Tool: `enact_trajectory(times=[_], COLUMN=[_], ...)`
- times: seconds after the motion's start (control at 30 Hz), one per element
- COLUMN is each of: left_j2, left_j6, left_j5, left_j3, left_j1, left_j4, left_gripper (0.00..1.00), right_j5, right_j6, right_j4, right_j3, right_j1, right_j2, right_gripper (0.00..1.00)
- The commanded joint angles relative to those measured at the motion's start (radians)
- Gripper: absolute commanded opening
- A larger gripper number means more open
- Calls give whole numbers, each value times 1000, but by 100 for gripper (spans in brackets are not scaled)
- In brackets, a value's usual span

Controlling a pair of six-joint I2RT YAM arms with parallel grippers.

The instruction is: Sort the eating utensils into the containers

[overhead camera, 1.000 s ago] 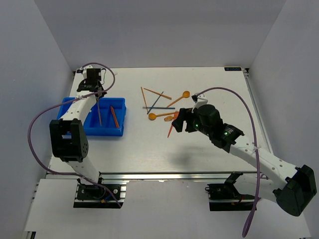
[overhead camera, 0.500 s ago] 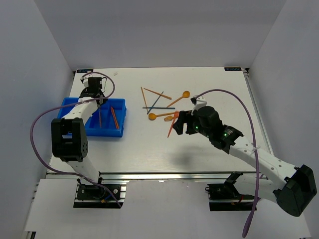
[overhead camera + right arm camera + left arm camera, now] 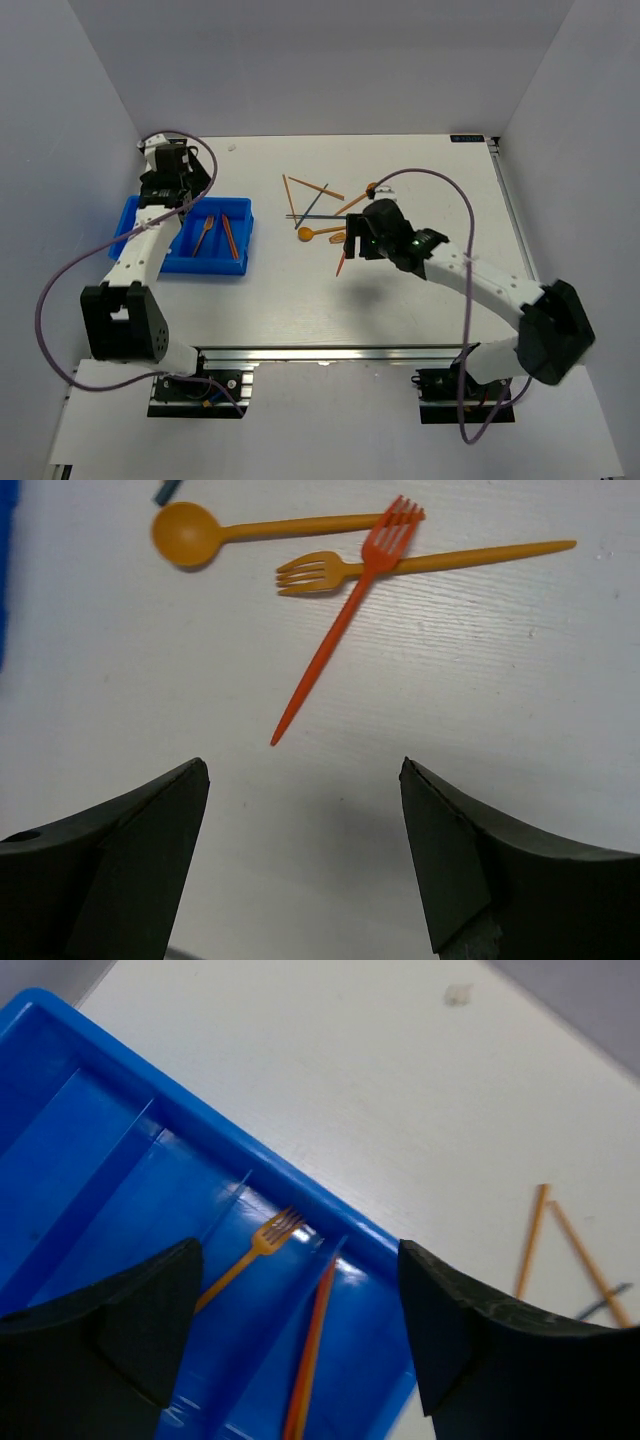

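The red fork's handle [image 3: 343, 257] [image 3: 325, 653] is below and to the left in the top view. My right gripper needs to go down that way next and turn to match the slant of the handle.
The blue bin [image 3: 140, 215] of narrow containers lies at the table's left. An orange fork [image 3: 255, 1255] rests in one compartment and a red stick [image 3: 312, 1350] in the one beside it. My left gripper [image 3: 298, 1255] hangs open above them, over the bin's far end [image 3: 178, 188], holding nothing. Right of centre lies a red fork [image 3: 345, 620] across an orange fork [image 3: 450, 558], with an orange spoon [image 3: 185, 532] close by. My right gripper [image 3: 303, 770] stands open just short of the red fork's handle tip, above bare table [image 3: 352, 243].
Orange sticks [image 3: 316, 188] and dark blue sticks [image 3: 320, 216] lie crossed at the table's far middle. Another orange spoon [image 3: 371, 187] peeks out behind the right arm. White walls enclose the table on three sides.
My left gripper has opened and drawn back toward the far left; the orange fork it carried now lies in the bin. The right arm has come down lower, just short of the red fork.
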Motion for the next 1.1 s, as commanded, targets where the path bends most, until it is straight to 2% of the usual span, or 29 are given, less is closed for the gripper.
enact_trajectory(times=[0.0,0.03,0.07,0.17,0.2,0.37,0.5,0.53,0.63,0.67,0.73,0.77,0.83,1.0,1.03,1.07], left_j2=[-197,-233,-268,-397,-424,-560,-567,-569,-564,-564,-567,-570,-572,-558,-560,-561], left_j6=[-3,6,14,49,56,69,79,79,79,77,74,72,66,-32,-64,-137], left_j5=[69,112,133,184,195,235,246,255,264,264,272,275,319,555,583,612], left_j3=[-10,-52,-79,-189,-218,-405,-441,-444,-444,-444,-444,-444,-445,-467,-476,-488], left_j1=[2,1,1,-1,-1,-10,-10,-12,-18,-19,-19,-21,-21,-50,-73,-141], left_j4=[-41,-44,-47,-63,-63,-12,-12,-9,-6,-6,-8,-6,2,92,122,162], left_gripper=[90,96,97,98,98,98,98,98,98,98,98,98,98,98,98,98], right_j5=[168,180,185,171,171,177,163,162,171,172,169,163,153,192,188,174], right_j6=[88,95,105,116,117,123,139,143,174,192,212,220,246,257,223,197], right_j4=[-120,-126,-130,-114,-106,-121,-121,-120,-162,-172,-166,-163,-158,-147,-132,-111], right_j3=[112,129,148,215,246,370,416,419,429,410,375,355,294,202,186,174], right_j1=[-4,-2,-2,-2,-2,-4,-12,-13,-16,-18,-19,-19,-19,-2,4,24], right_j2=[143,215,251,372,398,576,657,677,708,710,690,679,627,454,388,356], right_gripper=[81,78,71,60,54,53,50,49,34,24,15,6,1,0,0,0])
